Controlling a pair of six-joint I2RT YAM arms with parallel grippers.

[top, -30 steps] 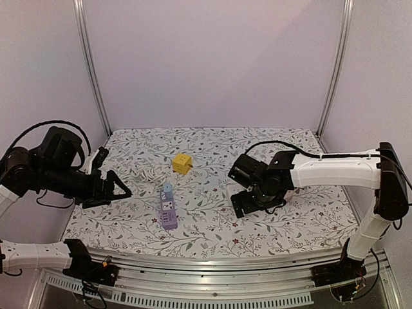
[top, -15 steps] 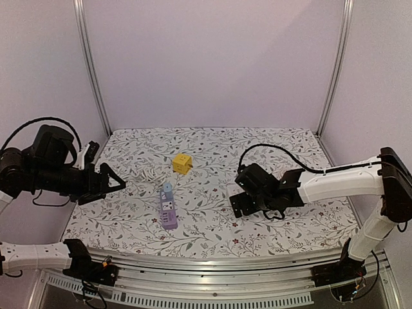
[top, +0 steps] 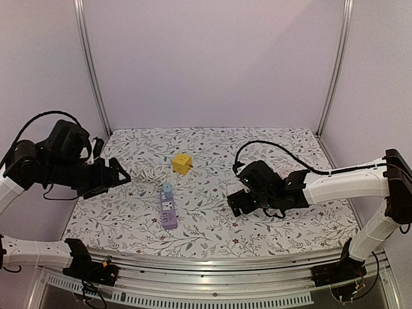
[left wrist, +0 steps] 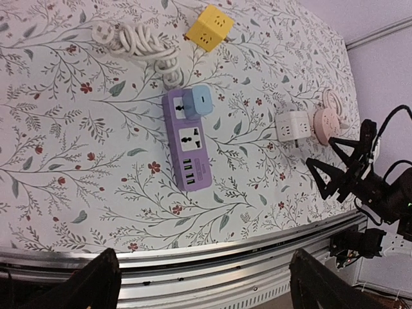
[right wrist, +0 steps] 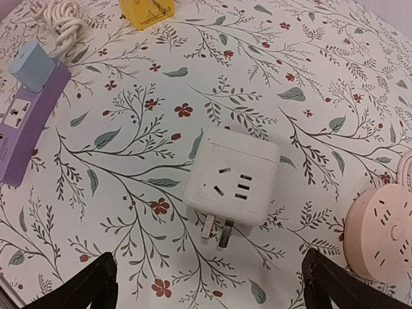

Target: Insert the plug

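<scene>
I need to move my right gripper down and outward, past the white cube plug's metal pins, and close it on the plug's sides, because the plug is below and outward.
A purple power strip (left wrist: 187,147) lies mid-table with a light blue plug (left wrist: 199,101) seated in its far end; both also show in the top view, strip (top: 168,214) and plug (top: 167,188). A white cube plug (right wrist: 235,176) lies flat, its two metal prongs (right wrist: 216,232) pointing toward the camera. My right gripper (right wrist: 212,293) is open and empty, hovering just above and short of the cube, which it hides in the top view (top: 237,205). My left gripper (top: 122,175) is open and empty, held high over the left side; in its wrist view (left wrist: 209,290) its fingers frame the table's front rail.
A yellow cube adapter (top: 182,163) sits behind the strip, with a coiled white cable (top: 147,174) to its left. A pink round socket (right wrist: 383,232) lies right of the white cube. The metal front rail (left wrist: 193,267) marks the table's near edge.
The left gripper has moved toward the back. The right wrist has dropped and shifted slightly left over the white cube.
</scene>
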